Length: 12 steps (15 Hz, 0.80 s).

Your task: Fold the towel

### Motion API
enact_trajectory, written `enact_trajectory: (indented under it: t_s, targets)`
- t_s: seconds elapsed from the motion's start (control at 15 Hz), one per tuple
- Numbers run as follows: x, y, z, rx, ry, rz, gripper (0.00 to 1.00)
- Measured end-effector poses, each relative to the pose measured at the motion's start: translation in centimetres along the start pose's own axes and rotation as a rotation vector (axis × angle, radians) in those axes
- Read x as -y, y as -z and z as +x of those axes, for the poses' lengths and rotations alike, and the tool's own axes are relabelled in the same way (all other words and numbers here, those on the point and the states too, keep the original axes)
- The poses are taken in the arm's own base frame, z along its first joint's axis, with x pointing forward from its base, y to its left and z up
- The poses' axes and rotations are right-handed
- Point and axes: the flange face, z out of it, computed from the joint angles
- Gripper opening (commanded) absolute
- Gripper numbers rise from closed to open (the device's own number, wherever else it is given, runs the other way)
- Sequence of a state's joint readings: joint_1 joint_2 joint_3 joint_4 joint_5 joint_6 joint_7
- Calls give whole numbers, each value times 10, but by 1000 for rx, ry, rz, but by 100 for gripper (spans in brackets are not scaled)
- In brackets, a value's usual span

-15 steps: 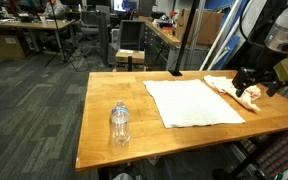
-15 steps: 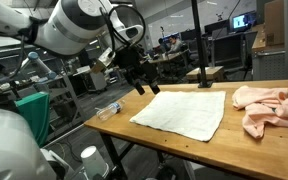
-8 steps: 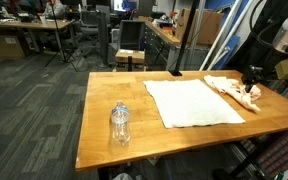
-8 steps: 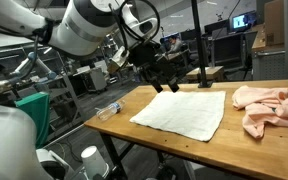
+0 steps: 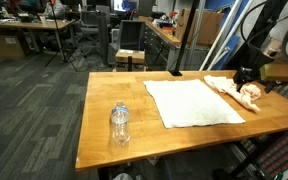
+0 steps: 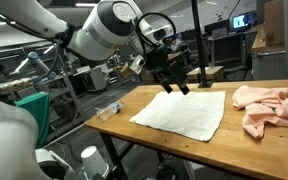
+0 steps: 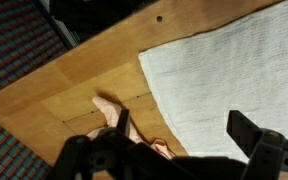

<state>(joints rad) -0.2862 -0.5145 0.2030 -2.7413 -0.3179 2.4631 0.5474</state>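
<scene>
My gripper will move down onto the towel's corner by the table edge (image 5: 235, 119) and close there. That corner is lying flat below my gripper, near the pink cloth (image 5: 247, 93).
A white towel (image 5: 197, 101) lies flat and unfolded in the middle of the wooden table; it also shows in the other exterior view (image 6: 185, 110) and in the wrist view (image 7: 234, 65). My gripper (image 5: 246, 76) (image 6: 175, 79) hangs in the air over the towel's edge, near a crumpled pink cloth (image 5: 247, 93). In the wrist view my gripper (image 7: 184, 128) is open and empty. Its jaws straddle the towel's edge, with the pink cloth (image 7: 106, 108) beside one finger.
A clear water bottle (image 5: 119, 123) lies on its side near one end of the table (image 5: 100, 142); it also shows in an exterior view (image 6: 109, 109). The pink cloth (image 6: 265, 106) lies past the towel at the other end. Desks, chairs and a black pole (image 5: 178, 35) surround the table.
The arm has swung in over the table, and the gripper has moved a short way to above the towel. Towel, cloth and bottle have not moved.
</scene>
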Motion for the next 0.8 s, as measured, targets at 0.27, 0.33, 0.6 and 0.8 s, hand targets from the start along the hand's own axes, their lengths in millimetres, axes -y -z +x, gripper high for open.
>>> enact_trajectory:
  t_s: [0.27,0.33,0.6,0.8]
  targets:
    - [7,-13,25,21,17,-1,100]
    - [8,-18,31,33,16,1,100]
    - [2,-51,51,102,-10,5,100]
    - [-6,-84,60,165,-35,3,100]
